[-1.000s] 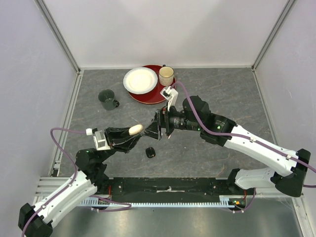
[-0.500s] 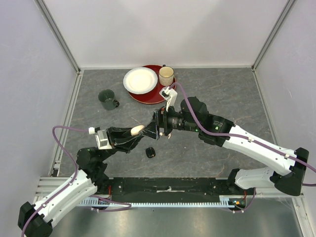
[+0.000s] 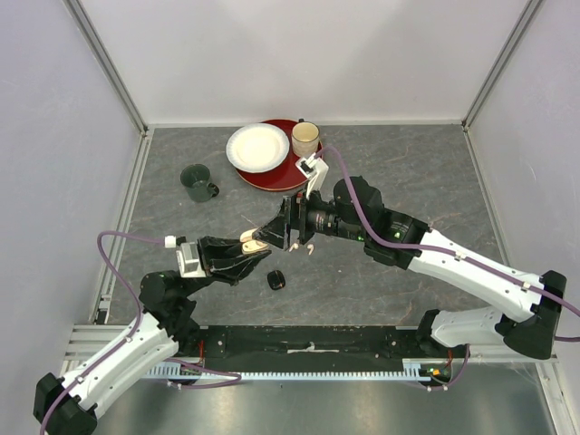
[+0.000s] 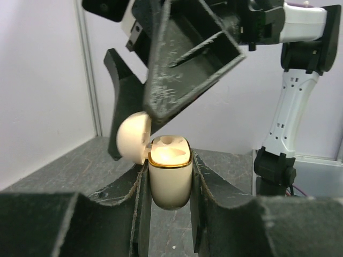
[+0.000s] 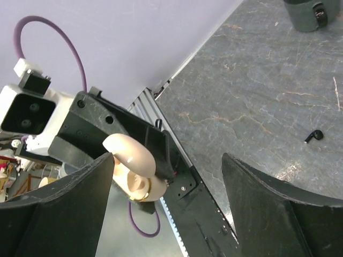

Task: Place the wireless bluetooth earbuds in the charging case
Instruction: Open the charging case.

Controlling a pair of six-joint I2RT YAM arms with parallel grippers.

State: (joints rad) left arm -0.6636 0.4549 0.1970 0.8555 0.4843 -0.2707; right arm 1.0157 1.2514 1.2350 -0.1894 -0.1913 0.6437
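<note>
The right gripper swings to the right in the top view over the beige earbud farther from the case (image 3: 311,248) next. It then turns downward and descends, since the wells are empty.
My left gripper (image 3: 255,247) is shut on a pinkish-beige charging case (image 3: 249,242) and holds it upright above the table. In the left wrist view (image 4: 167,186) the case (image 4: 170,166) sits between the two fingers with its lid (image 4: 132,138) flipped open to the left, and the earbud wells look empty. My right gripper (image 3: 277,227) is open and empty, just beyond and above the case. Its fingers (image 4: 187,59) hang over the case. In the right wrist view (image 5: 167,158) the open case (image 5: 134,171) shows between its jaws. A black earbud (image 5: 314,136) lies on the table.
A black case (image 3: 276,280) lies on the table below the grippers. A dark green cup (image 3: 197,181) stands at the left. A red plate (image 3: 281,177) at the back holds a white bowl (image 3: 258,147) and a beige cup (image 3: 305,139).
The case's lid was shut and now stands open. My right gripper has stayed open and moved slightly towards the case. My left gripper has shifted slightly nearer with the case.
</note>
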